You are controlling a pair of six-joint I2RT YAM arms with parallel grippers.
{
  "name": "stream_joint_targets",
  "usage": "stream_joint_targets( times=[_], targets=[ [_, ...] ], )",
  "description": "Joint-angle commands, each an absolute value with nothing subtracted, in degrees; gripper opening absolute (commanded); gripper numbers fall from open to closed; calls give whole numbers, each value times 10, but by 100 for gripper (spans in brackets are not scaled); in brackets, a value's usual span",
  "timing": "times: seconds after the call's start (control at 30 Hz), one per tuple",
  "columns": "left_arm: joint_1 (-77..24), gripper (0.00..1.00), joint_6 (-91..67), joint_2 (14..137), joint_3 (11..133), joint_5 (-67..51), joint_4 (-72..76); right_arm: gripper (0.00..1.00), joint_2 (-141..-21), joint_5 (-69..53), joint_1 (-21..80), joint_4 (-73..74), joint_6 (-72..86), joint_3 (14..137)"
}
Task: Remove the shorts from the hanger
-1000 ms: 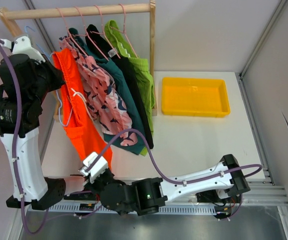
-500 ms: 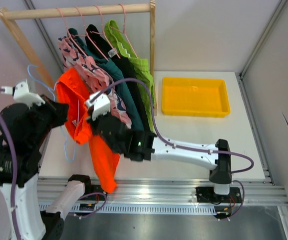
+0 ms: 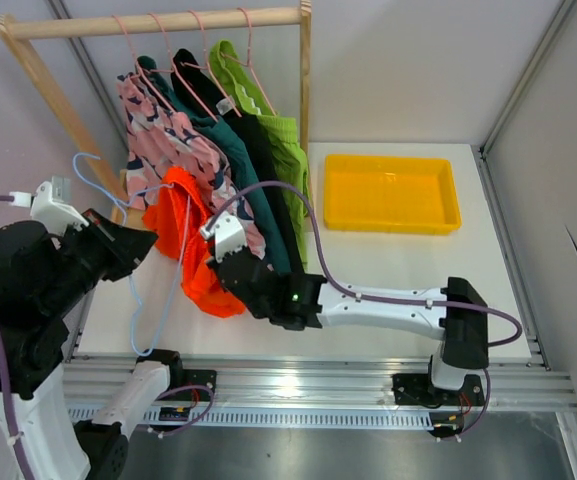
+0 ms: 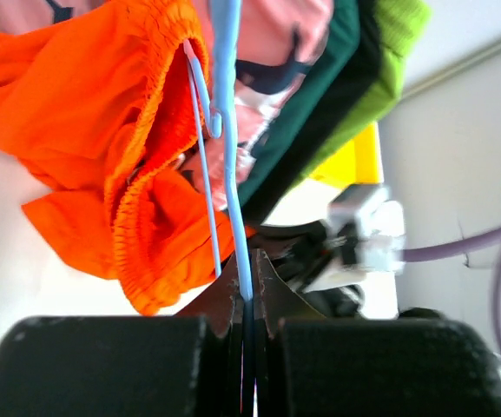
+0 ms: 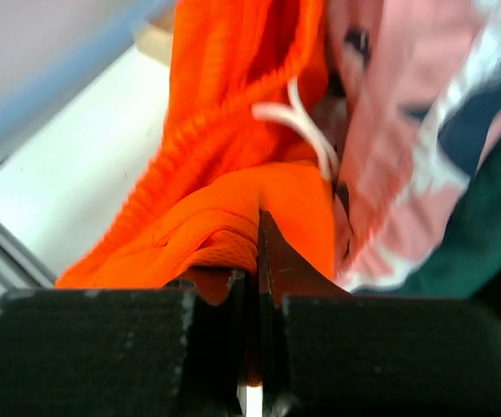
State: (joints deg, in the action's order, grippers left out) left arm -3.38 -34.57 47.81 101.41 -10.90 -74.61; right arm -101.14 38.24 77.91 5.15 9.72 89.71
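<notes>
The yellow tray is empty, so my right gripper will next pull the shorts up and away from the hanger, carry them over the tray's bottom, lower and release them.
The bright orange shorts [image 3: 190, 240] hang bunched on a light blue hanger [image 3: 133, 300], off the rack and over the table's left side. My left gripper [image 3: 148, 243] is shut on the blue hanger's wire [image 4: 233, 174], seen between the jaws in the left wrist view [image 4: 247, 300]. My right gripper [image 3: 211, 268] is shut on a fold of the orange shorts [image 5: 233, 200], with the pinch point in the right wrist view [image 5: 259, 228]. The pink navy-splotched shorts [image 3: 168, 140], teal shorts [image 3: 233, 170], black shorts [image 3: 268, 190] and lime green shorts [image 3: 286, 140] hang on pink hangers.
A wooden clothes rack [image 3: 158, 22] stands at the back left, its right post [image 3: 306, 110] beside the shorts. A yellow tray [image 3: 391, 193] lies on the white table at the back right. Grey walls close in on both sides.
The left arm has lowered and drawn the blue hanger to the front and slightly right, away from the rack. The right gripper has moved right with the orange shorts, which are now bunched up shorter.
</notes>
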Motion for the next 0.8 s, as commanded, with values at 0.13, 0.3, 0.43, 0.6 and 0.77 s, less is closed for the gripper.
stream_joint_targets(
  times=[0.13, 0.3, 0.43, 0.6, 0.77],
  targets=[
    [-35, 0, -330, 516, 1203, -70, -806, 0, -813, 527, 892, 15, 148, 770],
    [-34, 0, -377, 521, 1208, -287, -765, 0, -657, 592, 870, 112, 200, 701],
    [-34, 0, -428, 467, 1110, -393, -723, 0, -585, 609, 843, 152, 167, 707],
    [-34, 0, -375, 450, 1093, -397, -815, 0, -540, 668, 845, 177, 79, 771],
    [-35, 0, -339, 386, 999, -399, -839, 0, -521, 679, 832, 70, -80, 837]
  ],
)
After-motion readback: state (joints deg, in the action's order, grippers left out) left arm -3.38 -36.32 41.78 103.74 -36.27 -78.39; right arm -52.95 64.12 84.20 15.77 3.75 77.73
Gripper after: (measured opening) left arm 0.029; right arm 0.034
